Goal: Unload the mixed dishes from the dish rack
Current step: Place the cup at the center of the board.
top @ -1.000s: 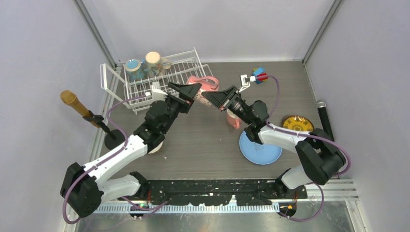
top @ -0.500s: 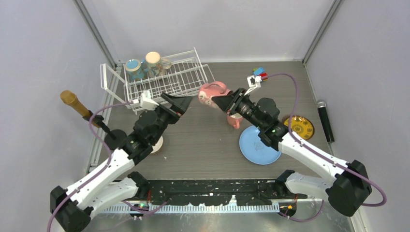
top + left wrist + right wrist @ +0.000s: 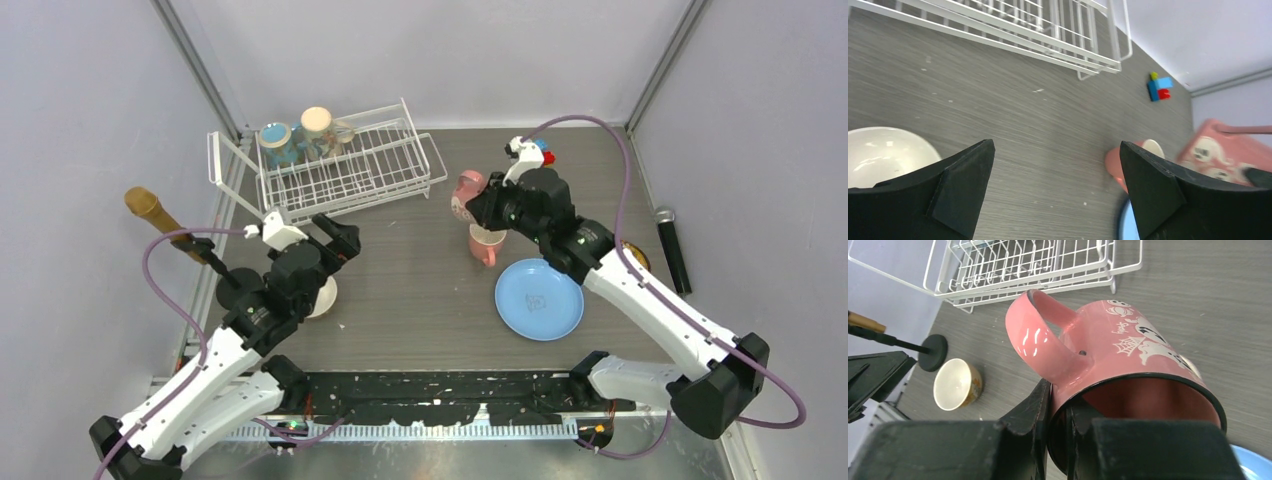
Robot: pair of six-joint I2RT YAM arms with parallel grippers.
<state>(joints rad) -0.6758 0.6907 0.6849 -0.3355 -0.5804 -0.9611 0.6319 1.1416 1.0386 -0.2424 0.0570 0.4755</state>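
Observation:
The tabletop next to the light-blue plate is empty, so my right gripper should move back and down there next and let go of the pink ghost mug.
The white wire dish rack [image 3: 345, 165] stands at the back left with a teal mug [image 3: 276, 139] and a cream mug [image 3: 320, 125] at its far end. My right gripper [image 3: 1060, 400] is shut on the rim of a pink mug [image 3: 1113, 347] printed with ghosts, held in the air [image 3: 466, 193] right of the rack. A second pink mug [image 3: 484, 243] stands on the table below it. The light-blue plate [image 3: 539, 299] lies at centre right. My left gripper [image 3: 1055, 167] is open and empty above the table, beside the small cream bowl [image 3: 883, 155].
Colourful toy blocks [image 3: 540, 152] lie at the back right. A black microphone [image 3: 672, 245] lies by the right wall; the yellow plate [image 3: 632, 258] is mostly hidden behind my right arm. A brown-headed microphone [image 3: 150, 212] on a round stand stands at the left.
My right gripper has carried the pink mug away from the rack, to the right and down. My left arm has pulled back from the rack toward the near left, by the cream bowl.

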